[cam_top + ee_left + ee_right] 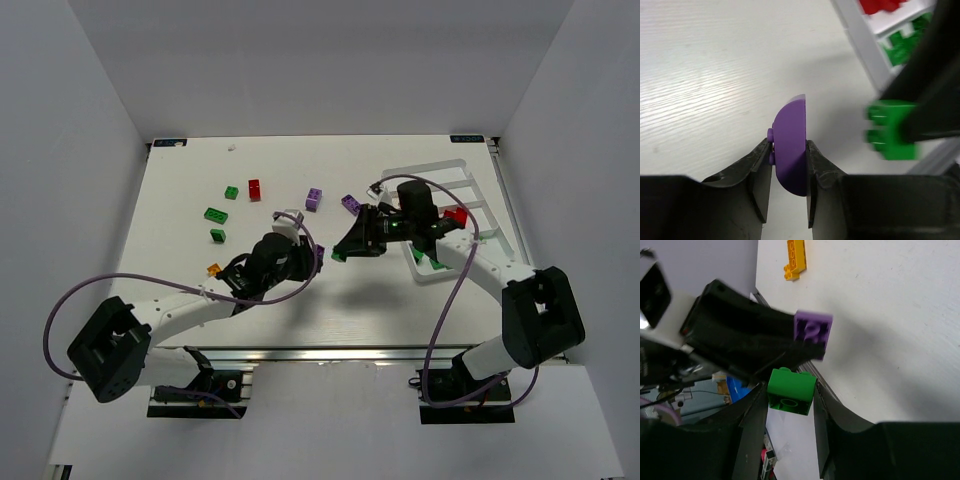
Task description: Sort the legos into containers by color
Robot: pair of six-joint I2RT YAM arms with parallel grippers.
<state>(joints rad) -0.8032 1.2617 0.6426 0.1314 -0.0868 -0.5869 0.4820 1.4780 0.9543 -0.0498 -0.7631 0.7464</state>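
Observation:
The green lego will go over the tray's near section (434, 266) next, as my right gripper swings to the right in the top view. My right gripper will release it there, as green legos lie there.
My left gripper (788, 144) is shut on a purple rounded lego (790, 125), held on edge above the table. My right gripper (789, 387) is shut on a green lego (791, 391), which both fingers touch. From above, the two grippers (315, 252) (340, 254) almost meet at the table's middle, left of the white tray of containers (470, 175). The tray holds red legos (455, 215) and green legos (435, 263). In the left wrist view the green lego (890, 130) hangs just right of the purple one.
Loose legos lie on the left half of the table: three green (216, 214), one red (254, 189), and some orange (213, 269), with purple ones (313, 199) (350, 204) nearer the middle. White walls enclose the table on three sides.

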